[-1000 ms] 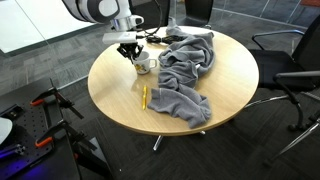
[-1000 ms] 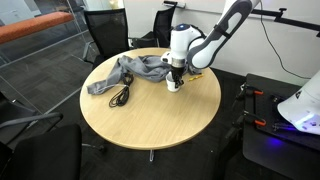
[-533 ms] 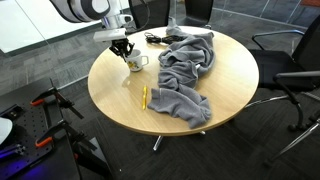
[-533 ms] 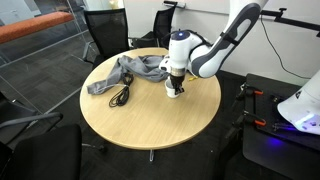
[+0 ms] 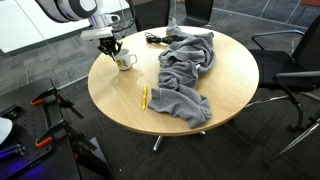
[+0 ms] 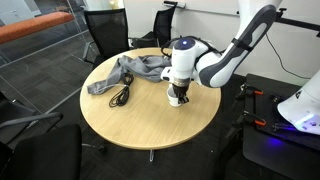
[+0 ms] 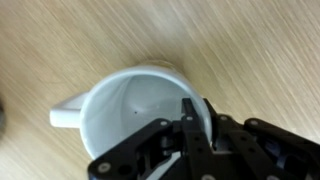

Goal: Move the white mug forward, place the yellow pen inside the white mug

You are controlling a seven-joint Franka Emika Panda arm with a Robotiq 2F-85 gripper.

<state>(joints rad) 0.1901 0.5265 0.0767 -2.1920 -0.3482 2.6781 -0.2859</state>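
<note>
I will ease my gripper slightly back and then spread its fingers apart to release the mug's rim (image 5: 124,54) (image 7: 202,101), because one finger is inside the mug and one is outside.
The white mug (image 5: 125,61) stands near the round table's edge, handle out to the side. It also shows under the gripper in an exterior view (image 6: 178,99). My gripper (image 5: 110,45) is shut on the mug's rim, one finger inside and one outside, as the wrist view (image 7: 195,115) shows over the empty mug (image 7: 125,115). The yellow pen (image 5: 144,97) lies on the wood beside the grey cloth, well apart from the mug. I cannot see the pen in the view where the arm stands in front.
A large grey cloth (image 5: 185,70) covers much of the round wooden table (image 5: 120,100) and shows in both exterior views (image 6: 125,72). Black cables (image 6: 120,96) lie by the cloth. Office chairs (image 5: 290,60) ring the table.
My gripper has carried the mug across the table, away from the cloth and toward the table's edge. The pen and cloth have not moved.
</note>
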